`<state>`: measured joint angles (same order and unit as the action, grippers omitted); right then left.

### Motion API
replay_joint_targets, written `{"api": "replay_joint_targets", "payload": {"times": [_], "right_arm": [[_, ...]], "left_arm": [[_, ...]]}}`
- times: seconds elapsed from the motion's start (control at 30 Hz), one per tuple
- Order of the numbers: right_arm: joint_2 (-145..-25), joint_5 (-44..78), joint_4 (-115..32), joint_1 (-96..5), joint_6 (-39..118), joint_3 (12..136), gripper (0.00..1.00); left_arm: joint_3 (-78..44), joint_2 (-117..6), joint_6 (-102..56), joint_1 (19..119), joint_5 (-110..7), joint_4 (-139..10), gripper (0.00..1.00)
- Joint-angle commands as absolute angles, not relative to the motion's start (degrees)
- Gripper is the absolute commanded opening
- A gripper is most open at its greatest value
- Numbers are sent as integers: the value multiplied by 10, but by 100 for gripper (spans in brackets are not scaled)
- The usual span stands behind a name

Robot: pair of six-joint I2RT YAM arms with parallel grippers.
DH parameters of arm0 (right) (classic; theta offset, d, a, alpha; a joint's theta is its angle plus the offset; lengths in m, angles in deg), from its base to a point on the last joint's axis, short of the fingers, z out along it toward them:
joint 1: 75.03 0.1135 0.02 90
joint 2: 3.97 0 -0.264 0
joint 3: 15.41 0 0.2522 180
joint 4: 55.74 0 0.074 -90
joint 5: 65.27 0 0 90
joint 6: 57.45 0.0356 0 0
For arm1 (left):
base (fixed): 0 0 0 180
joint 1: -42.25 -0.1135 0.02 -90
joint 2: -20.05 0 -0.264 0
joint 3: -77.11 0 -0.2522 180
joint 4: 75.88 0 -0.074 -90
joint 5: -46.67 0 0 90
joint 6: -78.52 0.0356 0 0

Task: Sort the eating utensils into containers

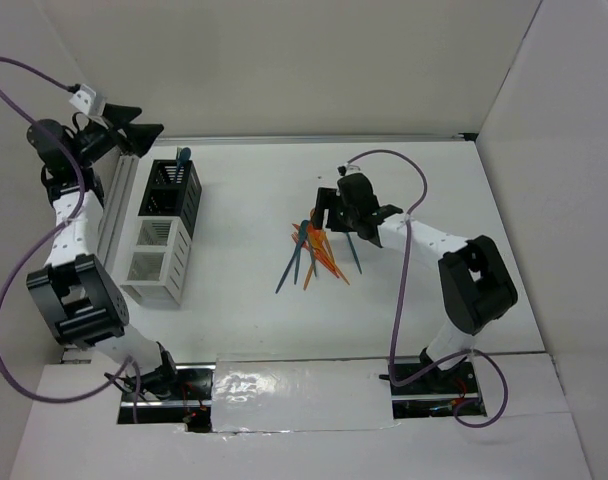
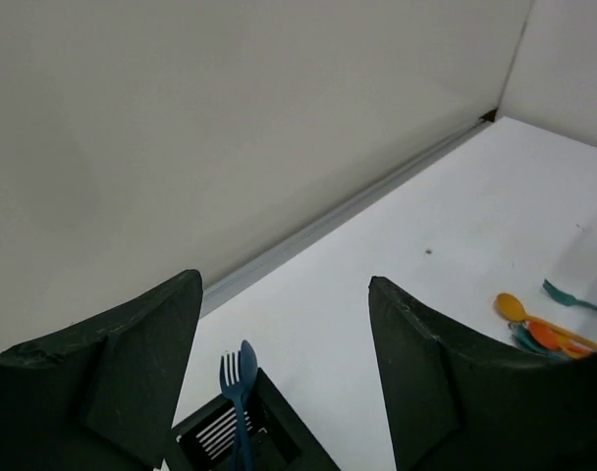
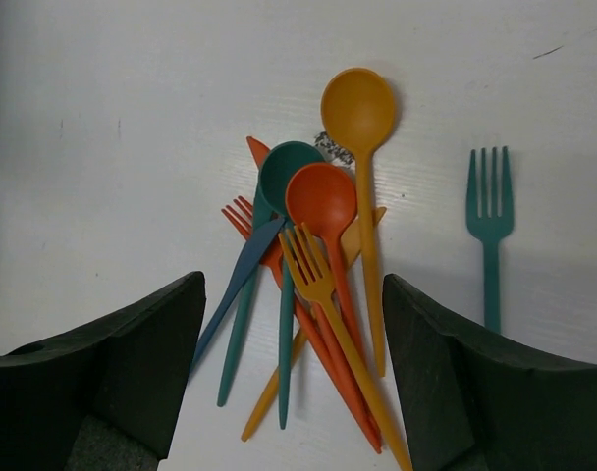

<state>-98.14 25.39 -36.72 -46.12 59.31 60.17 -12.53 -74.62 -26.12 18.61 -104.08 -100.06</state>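
Note:
The blue knife's handle (image 1: 287,270) is far to the right of my left gripper in the top view and sticks out of the pile of utensils. I need to swing my left gripper to the right in the top view and down onto that handle next.
Several eating utensils lie in a crossed pile (image 1: 312,255) mid-table: an orange spoon (image 3: 357,108), a teal spoon (image 3: 289,172), a red-orange spoon (image 3: 321,196), an orange fork (image 3: 313,270) and a blue knife (image 3: 240,285). A teal fork (image 3: 490,211) lies apart to the right. My right gripper (image 3: 291,294) hovers open over the pile, fingers on either side of it, gripping nothing. My left gripper (image 2: 287,285) is open and empty above the black mesh container (image 2: 279,412), where a blue fork and spoon (image 2: 238,378) stand upright. The white containers (image 1: 174,265) continue the row toward me.
A metal rail (image 1: 119,200) runs along the left of the container row. White walls close in the table at the back and both sides, with an aluminium strip (image 2: 357,206) at the back wall's foot. Bare white tabletop (image 1: 244,200) separates the containers from the pile.

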Motion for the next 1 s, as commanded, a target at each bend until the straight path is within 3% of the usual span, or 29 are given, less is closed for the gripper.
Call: {"api": "replay_joint_targets", "payload": {"times": [0.0,0.13,0.43,0.7,0.97], "right_arm": [[-1005,236,-367,-445,594,634,78],[-1022,252,-348,-422,589,639,74],[-964,238,-329,-501,600,596,75],[-910,244,-329,-561,587,555,79],[-880,238,-340,-592,596,521,80]], "left_arm": [[-83,-670,-206,220,-978,-806,81],[-70,-627,-165,323,-885,-628,81],[-170,-590,-213,515,-792,-485,76],[-182,-727,-227,679,-688,-392,72],[-165,-833,-236,734,-640,-399,70]]}}
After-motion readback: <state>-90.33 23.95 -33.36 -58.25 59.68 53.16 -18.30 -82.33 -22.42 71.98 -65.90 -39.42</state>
